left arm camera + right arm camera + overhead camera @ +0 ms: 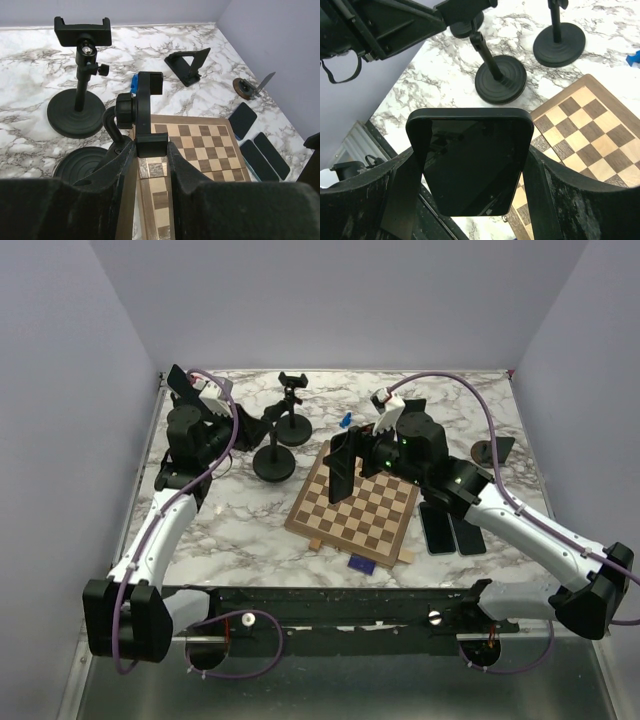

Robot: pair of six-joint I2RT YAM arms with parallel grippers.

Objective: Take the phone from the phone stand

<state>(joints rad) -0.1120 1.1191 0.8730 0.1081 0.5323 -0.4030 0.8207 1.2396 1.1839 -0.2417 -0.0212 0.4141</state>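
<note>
My right gripper moves down, back and left in the top view next and releases the phone by the chessboard's near corner, where clear marble lies below my gripper.
The black phone (343, 470) is upright in my right gripper (356, 453), held above the left part of the chessboard, clear of the stand. In the right wrist view my right gripper (470, 172) is shut on the phone (472, 160) by its long edges, with the dark screen facing the camera. The phone stand (274, 462) has a round black base and stands left of the board. Its clamp (148, 112) is empty and turned upright. My left gripper (151, 150) is shut on the clamp's lower end; in the top view the left gripper (252, 428) reaches it from the left.
A second empty stand (292, 426) is just behind the first; it also shows in the left wrist view (76, 112). The chessboard (355, 510) lies mid-table. Several dark phones (450, 530) lie right of it. A folding black holder (187, 65), a small round-based stand (488, 452) and a blue object (344, 421) sit behind.
</note>
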